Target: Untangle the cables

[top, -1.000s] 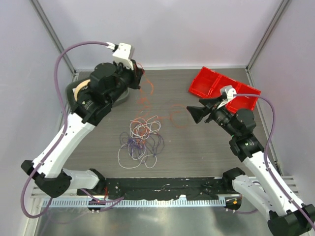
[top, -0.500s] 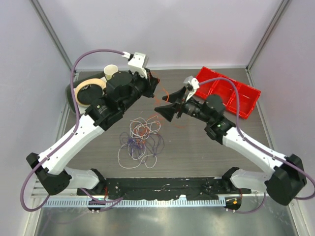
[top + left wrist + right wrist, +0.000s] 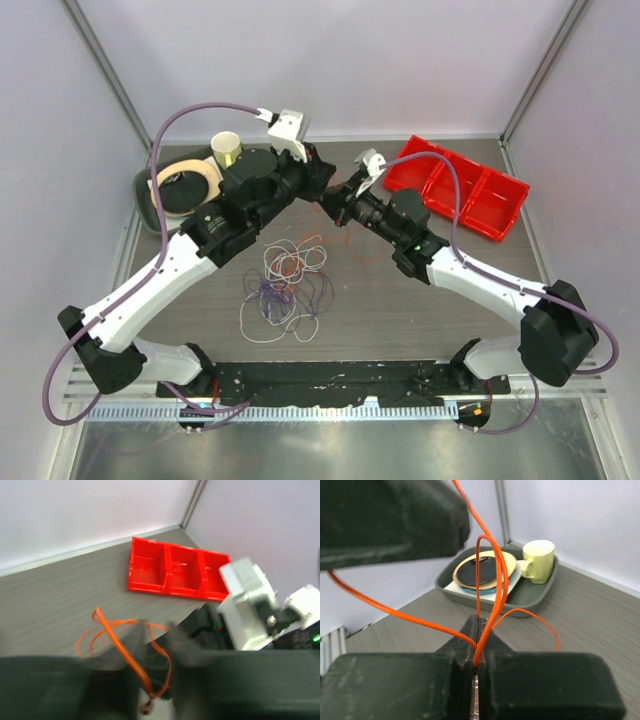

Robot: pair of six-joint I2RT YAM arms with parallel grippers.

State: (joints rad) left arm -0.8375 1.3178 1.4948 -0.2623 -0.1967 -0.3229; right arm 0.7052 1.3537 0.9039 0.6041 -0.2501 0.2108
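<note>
My right gripper swings across and down over the bin's empty wall-side section next, below it to the right in the top view, and releases the orange cable.
The cables lie in a loose tangle of purple, white and orange-red loops at mid-table. One orange cable is lifted away from the tangle at the back, between the two grippers. My right gripper is shut on it, and the strand rises out of the closed jaws in loops. In the top view the right gripper almost touches my left gripper. In the blurred left wrist view the left gripper stands open, and the orange cable hangs through the gap between its jaws.
A red three-compartment bin sits at the back right. A dark tray at the back left holds stacked plates and a pale cup.
Both arms swung in to meet at the back middle. The right gripper went from open to shut on the orange cable. The left gripper's jaws parted.
</note>
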